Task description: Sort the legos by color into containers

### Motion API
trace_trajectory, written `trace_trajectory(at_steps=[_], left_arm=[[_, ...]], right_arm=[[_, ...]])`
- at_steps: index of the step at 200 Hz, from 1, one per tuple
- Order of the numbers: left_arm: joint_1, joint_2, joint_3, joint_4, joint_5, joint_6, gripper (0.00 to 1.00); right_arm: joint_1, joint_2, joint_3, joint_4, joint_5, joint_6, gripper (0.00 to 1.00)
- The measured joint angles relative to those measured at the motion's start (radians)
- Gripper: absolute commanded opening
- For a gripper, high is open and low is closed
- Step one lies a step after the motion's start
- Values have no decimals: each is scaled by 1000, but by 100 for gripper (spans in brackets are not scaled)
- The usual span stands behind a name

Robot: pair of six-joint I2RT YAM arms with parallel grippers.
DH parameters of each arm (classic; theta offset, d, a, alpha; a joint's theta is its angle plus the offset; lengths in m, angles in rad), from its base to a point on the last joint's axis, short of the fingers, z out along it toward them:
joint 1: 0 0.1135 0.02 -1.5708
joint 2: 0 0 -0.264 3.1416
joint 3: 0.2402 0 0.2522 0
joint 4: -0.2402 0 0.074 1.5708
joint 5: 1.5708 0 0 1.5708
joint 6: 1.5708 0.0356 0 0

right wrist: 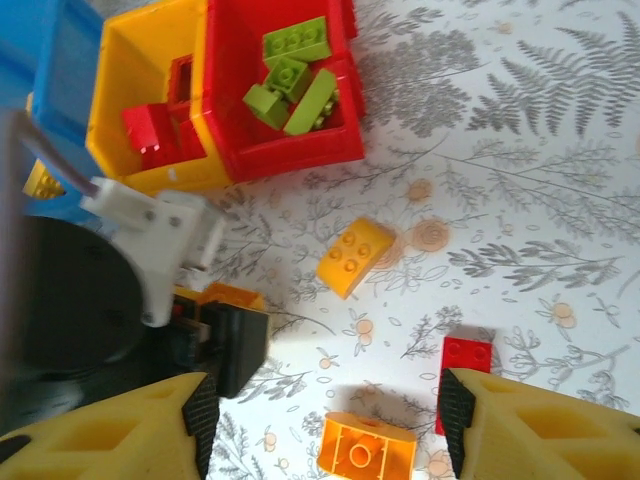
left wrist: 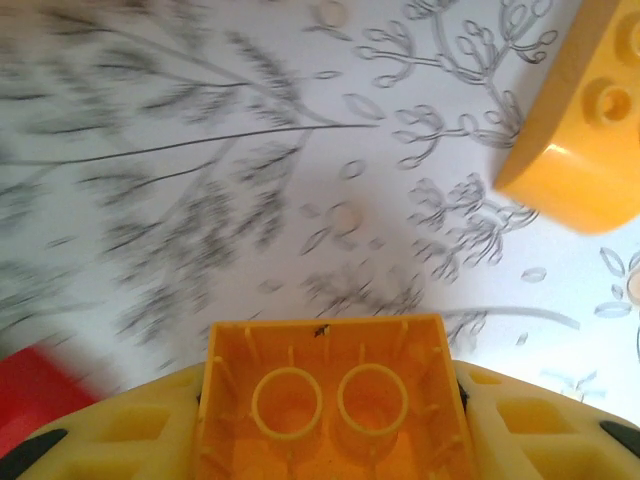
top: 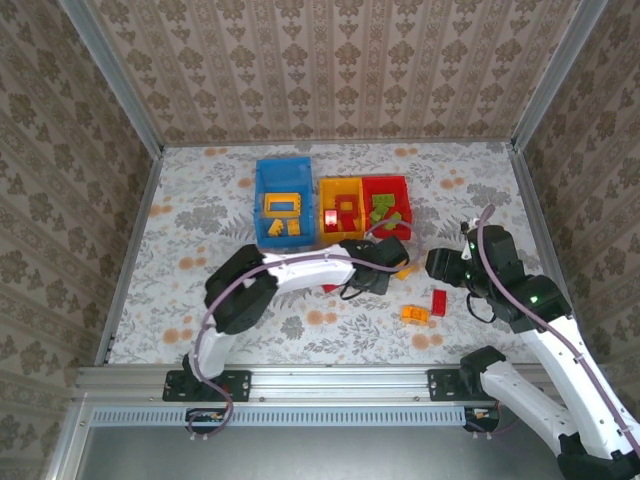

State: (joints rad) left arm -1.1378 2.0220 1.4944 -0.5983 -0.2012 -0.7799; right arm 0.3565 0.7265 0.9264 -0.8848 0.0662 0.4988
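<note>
I will next raise my left gripper and swing it outward past the yellow container (top: pixel 322 210), over the blue container of matching legos. Then I will release the orange lego.
An orange lego (left wrist: pixel 332 400) sits hollow side up between the yellow fingers of my left gripper (left wrist: pixel 332 425), which is shut on it just above the table. In the top view that gripper (top: pixel 384 264) is in front of the yellow container (top: pixel 322 210) and the red container (top: pixel 408 200). My right gripper (right wrist: pixel 325 420) hangs open above an orange lego (right wrist: pixel 365 452), with a red lego (right wrist: pixel 466 356) by its right finger. A yellow lego (right wrist: pixel 355 257) lies further out. Green legos (right wrist: pixel 290 75) lie in the red container (right wrist: pixel 300 150), red legos (right wrist: pixel 150 130) in the yellow one (right wrist: pixel 115 90).
The blue container (top: pixel 262 190) stands left of the other two and holds yellow legos (top: pixel 282 212). A red piece (left wrist: pixel 30 390) lies low on the left in the left wrist view. The left arm (top: pixel 300 268) stretches across the middle of the flowered table (top: pixel 200 220). Metal rails edge the table.
</note>
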Motion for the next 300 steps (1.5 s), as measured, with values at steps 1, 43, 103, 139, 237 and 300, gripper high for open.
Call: trace_trajectory(at_steps=[1, 43, 103, 139, 237, 300], left_arm=[[0, -5, -3, -1, -2, 0, 45], [91, -365, -132, -35, -61, 3, 44], [446, -484, -195, -78, -39, 95, 43], [563, -333, -87, -106, 12, 166, 43], [623, -23, 103, -148, 90, 219, 66], [619, -91, 101, -161, 93, 219, 65]], right_arm=[[1, 0, 0, 1, -1, -2, 62], [200, 40, -32, 94, -36, -17, 60], [555, 312, 10, 327, 35, -6, 57], [596, 456, 95, 415, 68, 2, 57], [637, 565, 172, 478, 90, 32, 60], [637, 487, 119, 440, 157, 55, 59]])
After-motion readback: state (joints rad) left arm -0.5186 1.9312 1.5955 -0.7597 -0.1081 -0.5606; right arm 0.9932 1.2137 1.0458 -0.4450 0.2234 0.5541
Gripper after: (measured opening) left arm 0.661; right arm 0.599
